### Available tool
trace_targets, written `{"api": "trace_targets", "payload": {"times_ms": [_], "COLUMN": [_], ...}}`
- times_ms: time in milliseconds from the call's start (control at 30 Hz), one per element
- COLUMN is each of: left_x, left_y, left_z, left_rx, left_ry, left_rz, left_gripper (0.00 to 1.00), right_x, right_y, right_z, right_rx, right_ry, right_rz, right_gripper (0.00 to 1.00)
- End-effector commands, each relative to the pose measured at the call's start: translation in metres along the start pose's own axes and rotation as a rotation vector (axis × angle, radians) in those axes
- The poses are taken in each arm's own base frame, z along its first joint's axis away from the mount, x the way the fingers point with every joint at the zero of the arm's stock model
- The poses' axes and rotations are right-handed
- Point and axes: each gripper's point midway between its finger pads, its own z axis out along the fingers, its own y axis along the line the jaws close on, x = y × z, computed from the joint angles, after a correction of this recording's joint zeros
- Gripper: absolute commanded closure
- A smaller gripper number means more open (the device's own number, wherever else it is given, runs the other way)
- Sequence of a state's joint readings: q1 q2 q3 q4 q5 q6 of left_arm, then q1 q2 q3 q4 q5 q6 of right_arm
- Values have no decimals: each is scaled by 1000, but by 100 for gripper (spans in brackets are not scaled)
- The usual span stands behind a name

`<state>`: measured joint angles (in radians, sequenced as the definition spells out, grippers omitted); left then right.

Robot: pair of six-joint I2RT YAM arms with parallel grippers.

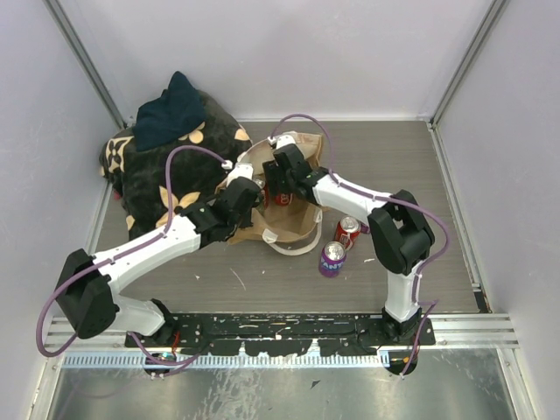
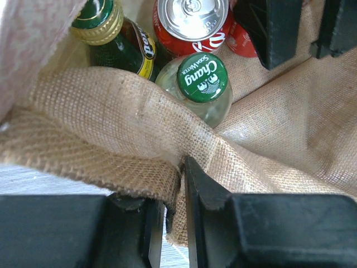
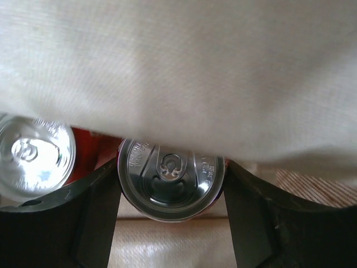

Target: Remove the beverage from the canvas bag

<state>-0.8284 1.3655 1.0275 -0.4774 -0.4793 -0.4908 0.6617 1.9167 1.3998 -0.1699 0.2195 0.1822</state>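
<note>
The robot's right gripper needs to rise over the bag's rim next, then go down to release beside the table's red can, which stands to the gripper's right in the top view.
The tan canvas bag (image 1: 296, 229) stands mid-table with its mouth open. My left gripper (image 1: 248, 198) is shut on the bag's near rim (image 2: 111, 111), with the burlap pinched between the jaws (image 2: 181, 167). My right gripper (image 1: 280, 171) reaches down inside the bag. Its fingers (image 3: 89, 212) press both sides of a silver-topped can (image 3: 170, 178). Pale bag fabric (image 3: 178, 72) hangs over the can's far edge. A red can (image 2: 192, 22), a green-capped soda water bottle (image 2: 202, 78) and a dark green bottle with a gold cap (image 2: 103, 22) also stand in the bag.
A red can (image 1: 348, 232) and a purple can (image 1: 332, 259) stand on the table right of the bag. A black cushion with beige flower prints (image 1: 157, 175), with a dark blue cloth (image 1: 171, 109) on top, lies at the back left. Walls enclose the table.
</note>
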Motion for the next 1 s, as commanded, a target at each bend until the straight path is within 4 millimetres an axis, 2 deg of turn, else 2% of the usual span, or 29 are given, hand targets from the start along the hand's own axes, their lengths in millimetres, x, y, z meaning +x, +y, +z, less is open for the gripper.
{"api": "trace_targets", "payload": {"times_ms": [0, 100, 267, 400, 533, 633, 733, 967], "left_x": [23, 17, 7, 2, -1, -7, -12, -14], "left_y": [-3, -5, -9, -11, -10, -4, 5, 25], "left_z": [8, 9, 11, 15, 19, 22, 27, 34], "left_rx": [5, 7, 4, 3, -4, -19, -43, -83], "left_ry": [95, 79, 55, 50, 44, 30, 23, 25], "left_rz": [61, 62, 68, 67, 65, 61, 53, 29], "left_gripper": [73, 73, 73, 73, 73, 72, 73, 72], "right_x": [-102, -127, -153, -155, -140, -119, -100, -67], "right_y": [3, 0, -22, -56, -92, -114, -122, -120], "right_z": [-83, -122, -193, -244, -281, -292, -295, -271], "right_rx": [7, 20, 63, 166, 300, 394, 419, 400], "right_ry": [-283, -374, -507, -574, -589, -563, -540, -462], "right_rz": [-31, -32, 0, 37, 80, 101, 121, 153], "right_gripper": [99, 99, 99, 99, 99, 100, 100, 100]}}
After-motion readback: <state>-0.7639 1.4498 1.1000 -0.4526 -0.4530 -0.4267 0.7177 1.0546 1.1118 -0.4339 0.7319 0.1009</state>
